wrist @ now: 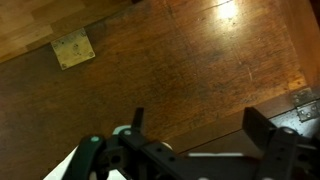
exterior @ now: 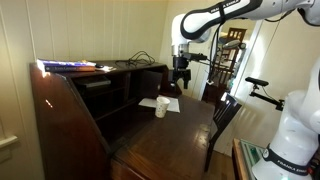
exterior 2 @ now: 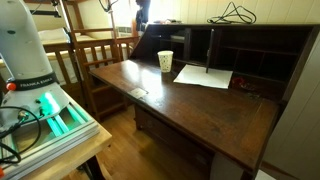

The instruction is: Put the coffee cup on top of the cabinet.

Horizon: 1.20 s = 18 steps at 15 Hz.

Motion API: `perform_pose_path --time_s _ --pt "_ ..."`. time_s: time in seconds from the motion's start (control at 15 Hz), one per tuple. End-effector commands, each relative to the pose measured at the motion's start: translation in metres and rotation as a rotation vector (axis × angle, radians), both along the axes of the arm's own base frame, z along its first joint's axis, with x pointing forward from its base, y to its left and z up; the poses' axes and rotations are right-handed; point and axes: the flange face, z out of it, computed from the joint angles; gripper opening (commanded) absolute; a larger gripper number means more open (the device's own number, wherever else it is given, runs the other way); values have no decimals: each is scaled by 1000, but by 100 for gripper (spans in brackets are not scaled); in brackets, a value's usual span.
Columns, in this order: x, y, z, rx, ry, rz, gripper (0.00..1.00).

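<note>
The coffee cup's opening faces up, so my gripper will next move toward the cup and go down onto the cup's rim [exterior 2: 166, 54].
The coffee cup [exterior: 160, 108] is small and cream-white and stands upright on the fold-down desk leaf of the cabinet [exterior: 70, 110]. It is near the edge of a flat white paper sheet. It also shows in an exterior view [exterior 2: 165, 62]. My gripper [exterior: 181, 84] hangs above the leaf, higher than the cup and in front of it, apart from it. In the wrist view the gripper [wrist: 200, 125] is open, with only the brown wood of the leaf between its fingers. The cabinet's flat top [exterior 2: 262, 24] is dark reddish-brown wood.
A paper sheet [exterior 2: 205, 76] lies on the leaf. A small tan square [wrist: 73, 48] lies near the leaf's front edge. Cables [exterior 2: 235, 14] and books [exterior: 72, 66] lie on the cabinet top. A dark wooden chair [exterior: 226, 112] stands beside the leaf. The robot base [exterior 2: 30, 60] is close by.
</note>
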Motion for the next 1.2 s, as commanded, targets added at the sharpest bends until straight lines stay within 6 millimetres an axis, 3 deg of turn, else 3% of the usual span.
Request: perform_pose_path --time_s 0.0,0.2,0.53,1.13 --pt "1 -1 -2 0 5 -1 100" --pt "0 1 -1 2 -50 43 100" --pt "30 -3 -16 -50 -264 218 100" --pt "50 -24 -90 -53 -253 336 100"
